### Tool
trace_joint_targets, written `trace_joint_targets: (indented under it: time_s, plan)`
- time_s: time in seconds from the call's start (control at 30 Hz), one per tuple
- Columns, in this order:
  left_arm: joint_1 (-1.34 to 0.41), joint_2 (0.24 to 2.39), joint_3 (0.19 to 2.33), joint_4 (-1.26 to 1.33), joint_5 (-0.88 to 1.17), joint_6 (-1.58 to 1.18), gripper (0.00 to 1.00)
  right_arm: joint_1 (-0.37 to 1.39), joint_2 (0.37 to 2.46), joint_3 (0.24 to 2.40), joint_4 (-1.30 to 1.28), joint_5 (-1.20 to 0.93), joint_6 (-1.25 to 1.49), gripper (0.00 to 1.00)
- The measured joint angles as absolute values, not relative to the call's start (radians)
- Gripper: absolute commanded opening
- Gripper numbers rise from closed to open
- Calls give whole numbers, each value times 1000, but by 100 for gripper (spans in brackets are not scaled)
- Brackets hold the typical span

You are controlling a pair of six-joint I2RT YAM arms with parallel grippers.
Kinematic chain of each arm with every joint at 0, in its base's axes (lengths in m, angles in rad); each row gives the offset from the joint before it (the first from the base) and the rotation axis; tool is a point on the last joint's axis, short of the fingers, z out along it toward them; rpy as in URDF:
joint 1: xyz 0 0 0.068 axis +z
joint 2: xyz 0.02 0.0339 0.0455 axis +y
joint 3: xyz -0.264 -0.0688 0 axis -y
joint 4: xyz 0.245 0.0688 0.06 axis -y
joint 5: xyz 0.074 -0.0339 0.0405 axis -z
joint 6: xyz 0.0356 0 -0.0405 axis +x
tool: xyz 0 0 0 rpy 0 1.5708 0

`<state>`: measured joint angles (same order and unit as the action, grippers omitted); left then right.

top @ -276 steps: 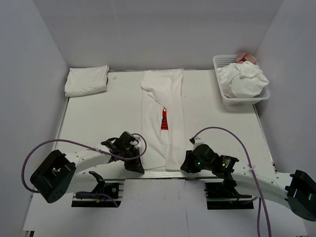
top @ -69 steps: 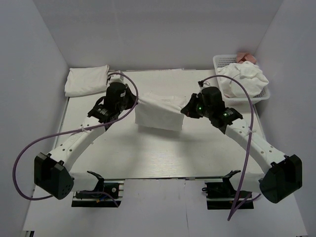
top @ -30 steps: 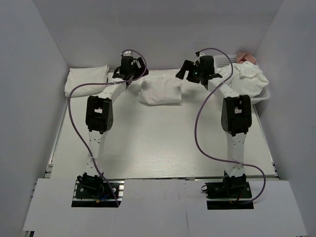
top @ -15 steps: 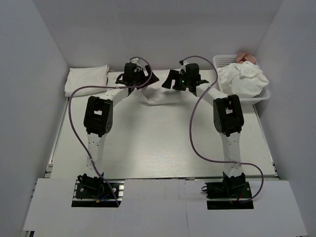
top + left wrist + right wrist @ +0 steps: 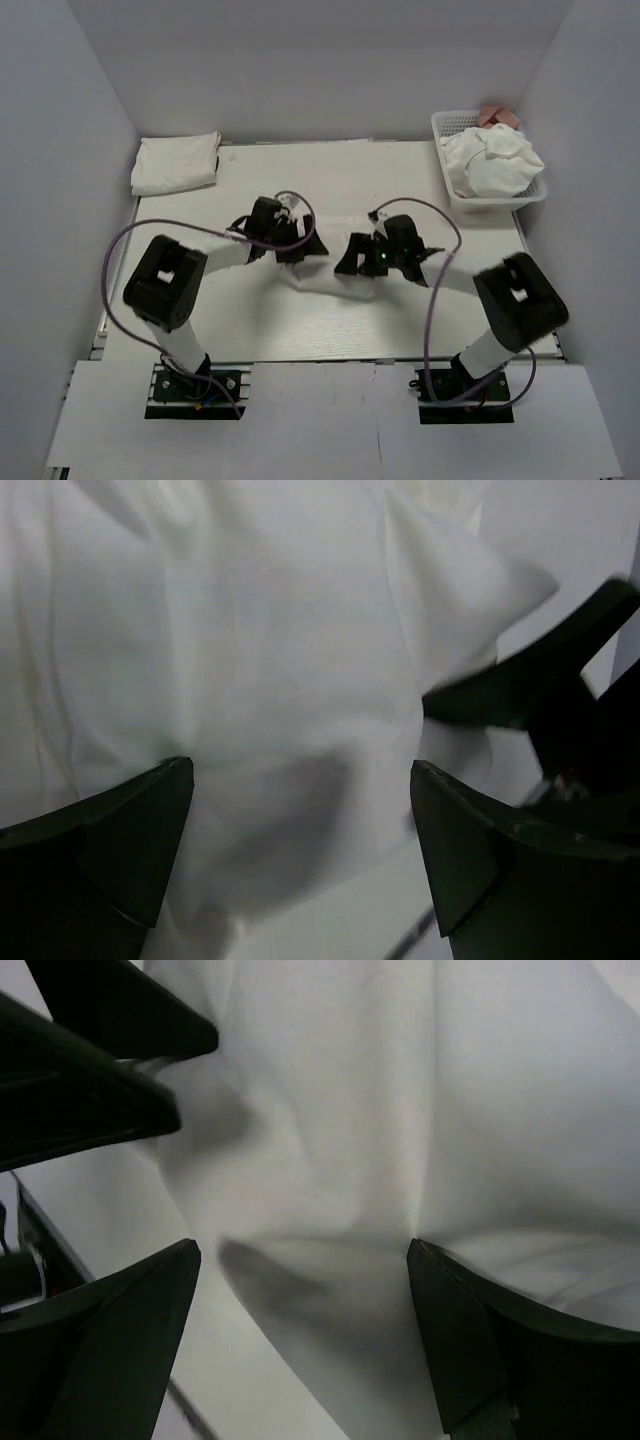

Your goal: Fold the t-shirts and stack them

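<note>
The robot will raise its left gripper clear of the crowding right gripper and lower it to the t-shirt's end (image 5: pixel 291 274) (image 5: pixel 206 905), which lies to the left in the top view.
A folded white t-shirt (image 5: pixel 325 280) lies at mid-table, its cloth (image 5: pixel 250 660) filling the left wrist view and also the right wrist view (image 5: pixel 400 1110). My left gripper (image 5: pixel 298 250) stands open over its left end, with both fingers (image 5: pixel 130 850) spread wide on the fabric. Over the right end my right gripper (image 5: pixel 353 262) is open too, and its fingers (image 5: pixel 480 1350) straddle a soft fold. Neither holds anything. The two grippers face each other closely, and each shows in the other's wrist view. A folded t-shirt stack (image 5: pixel 177 163) rests at the back left.
A white basket (image 5: pixel 452 200) at the back right holds crumpled white t-shirts (image 5: pixel 495 160) and something pink behind them. Grey walls close in the table on the left, right and far sides. Purple cables loop off both arms.
Both arms have drawn back from the far middle of the table to its centre. The folded t-shirt now lies nearer too, under the two open grippers.
</note>
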<state>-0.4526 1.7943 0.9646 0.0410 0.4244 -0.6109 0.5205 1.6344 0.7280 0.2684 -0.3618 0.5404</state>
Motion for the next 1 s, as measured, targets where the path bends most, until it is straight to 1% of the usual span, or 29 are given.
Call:
trace_joint_targets:
  time_s: [0.1, 0.17, 0.23, 0.3, 0.4, 0.5, 0.53, 0.6, 0.63, 0.7, 0.73, 0.8, 0.83, 0.93, 0.97, 1.0]
  plan:
    - [-525, 1601, 809, -96, 431, -584, 100, 586, 1403, 572, 142, -366, 531, 90]
    - [-560, 1458, 746, -220, 401, -571, 100, 614, 1237, 524, 10, -369, 505, 90]
    - [-564, 1320, 724, -305, 358, -564, 100, 623, 1085, 509, -83, -373, 476, 90]
    - [-559, 1200, 724, -336, 312, -565, 100, 622, 940, 509, -126, -374, 451, 90]
    - [-556, 1120, 729, -340, 240, -570, 100, 621, 834, 511, -138, -332, 435, 90]
    - [-556, 1147, 733, -340, 181, -577, 100, 616, 863, 522, -166, -225, 442, 90]
    - [-556, 1174, 734, -337, 163, -580, 94, 613, 894, 529, -178, -188, 448, 90]
    - [-551, 1239, 739, -337, 136, -585, 90, 607, 979, 543, -191, -108, 465, 90]
    - [-551, 1280, 749, -336, 124, -585, 85, 603, 1024, 552, -193, -72, 474, 90]
    - [-549, 1357, 774, -329, 108, -588, 81, 595, 1096, 564, -189, -22, 487, 90]
    - [-549, 1390, 786, -323, 102, -588, 76, 591, 1131, 569, -178, 1, 491, 90]
    - [-546, 1438, 807, -312, 95, -588, 73, 584, 1184, 579, -160, 25, 496, 90]
    - [-546, 1458, 818, -306, 91, -589, 73, 582, 1206, 587, -154, 32, 498, 90]
    - [-545, 1502, 841, -281, 85, -588, 61, 575, 1271, 617, -129, 43, 499, 90]
    - [-545, 1518, 849, -273, 85, -586, 56, 575, 1282, 623, -118, 43, 499, 89]
    - [-543, 1535, 855, -263, 85, -586, 55, 571, 1302, 632, -109, 41, 499, 86]
